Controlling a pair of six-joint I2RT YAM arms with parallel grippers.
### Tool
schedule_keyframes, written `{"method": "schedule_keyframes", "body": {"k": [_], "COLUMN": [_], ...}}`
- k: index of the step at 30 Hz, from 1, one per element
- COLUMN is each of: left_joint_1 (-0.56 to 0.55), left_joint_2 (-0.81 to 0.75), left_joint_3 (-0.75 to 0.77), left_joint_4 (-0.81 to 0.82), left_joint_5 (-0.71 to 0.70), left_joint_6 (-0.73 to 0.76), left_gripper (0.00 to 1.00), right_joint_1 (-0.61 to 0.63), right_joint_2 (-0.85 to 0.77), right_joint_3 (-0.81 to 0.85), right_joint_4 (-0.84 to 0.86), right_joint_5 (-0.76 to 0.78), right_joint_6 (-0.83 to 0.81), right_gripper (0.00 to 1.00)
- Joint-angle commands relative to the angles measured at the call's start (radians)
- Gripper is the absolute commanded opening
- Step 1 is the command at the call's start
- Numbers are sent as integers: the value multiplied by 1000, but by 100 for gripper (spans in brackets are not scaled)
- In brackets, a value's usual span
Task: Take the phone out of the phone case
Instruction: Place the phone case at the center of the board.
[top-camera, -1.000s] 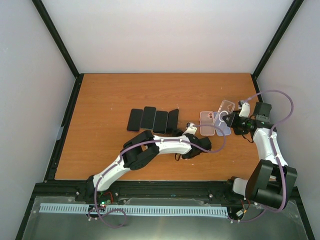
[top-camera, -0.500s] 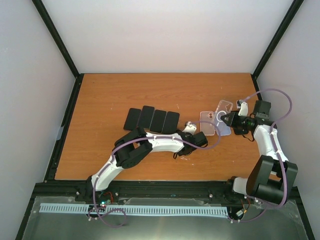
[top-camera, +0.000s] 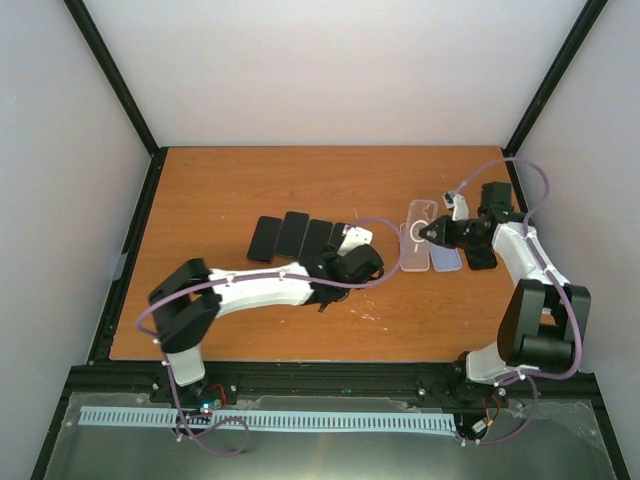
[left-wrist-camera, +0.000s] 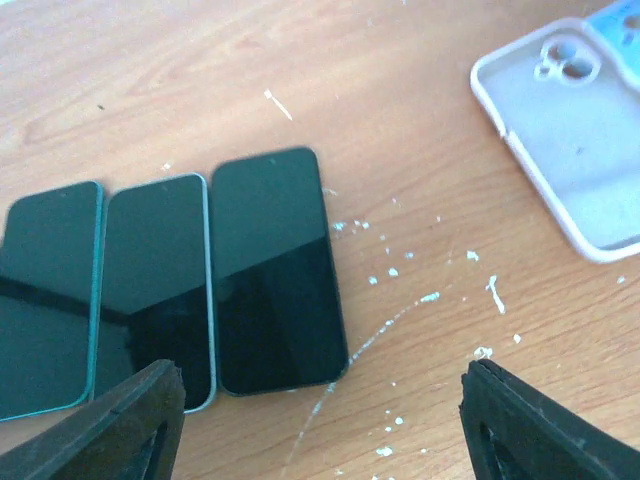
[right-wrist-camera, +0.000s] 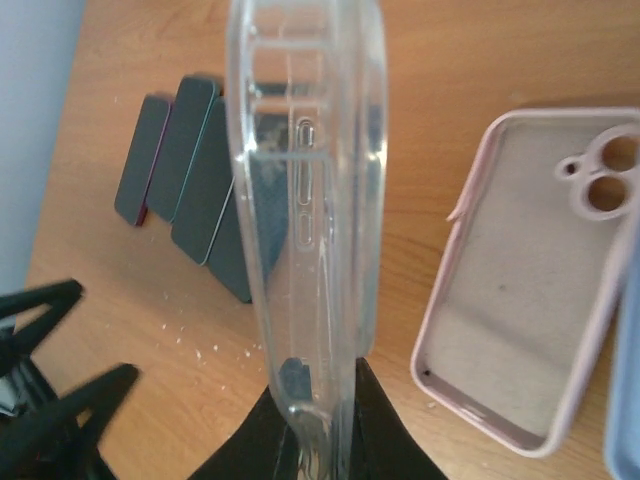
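Bare wood shows between the pinkish case and the phones, so I need to lower my right gripper there, to the left in the top view, and let go of the clear case.
A row of dark phones (top-camera: 293, 235) lies flat at the table's middle. In the left wrist view its rightmost phone (left-wrist-camera: 275, 270) lies bare on the wood. My left gripper (top-camera: 350, 262) hovers just above that phone, open with nothing between its fingers (left-wrist-camera: 110, 430). My right gripper (top-camera: 432, 232) is shut on an empty clear phone case (top-camera: 420, 212) and holds it on edge above the table. In the right wrist view the clear case (right-wrist-camera: 310, 200) stands upright from the closed gripper (right-wrist-camera: 320, 430).
An empty pinkish case (top-camera: 413, 255) lies open side up beside a blue case (top-camera: 447, 260), under the right gripper. The pinkish case (left-wrist-camera: 570, 140) (right-wrist-camera: 530, 270) shows in both wrist views. White flecks dot the wood near the left gripper.
My left gripper opened and let go of the rightmost phone, now flat in the row, and its arm swung left. My right gripper carried the clear case a little farther back and left.
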Motion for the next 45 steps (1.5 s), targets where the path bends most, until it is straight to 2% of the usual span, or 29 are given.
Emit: {"method": "schedule_keyframes", "body": {"k": [1, 7, 18, 25, 30, 35, 39, 45], "left_joint_1": [22, 29, 31, 31, 33, 33, 33, 33], "left_joint_2": [-150, -244, -244, -240, -225, -209, -203, -204], "left_joint_3": [-122, -207, -240, -239, -229, -210, -203, -201], "left_joint_4": [152, 202, 202, 202, 235, 233, 235, 231], "left_joint_5": [50, 46, 47, 42, 41, 41, 42, 46], "left_joint_6": [-31, -44, -62, -59, -47, -36, -27, -28], "left_gripper": [76, 77, 77, 77, 77, 77, 77, 77], "right_joint_1": [75, 152, 224, 234, 234, 235, 235, 235], "right_joint_2": [85, 220, 424, 488, 496, 493, 497, 512], "right_joint_3": [34, 72, 175, 188, 189, 196, 204, 220], "right_joint_4": [-61, -60, -46, -38, -27, -29, -25, 15], "right_joint_5": [-4, 14, -31, -14, -7, 7, 24, 3], "right_joint_6": [-19, 18, 88, 106, 110, 110, 112, 148], "right_gripper": [3, 3, 3, 14, 15, 21, 18, 9]}}
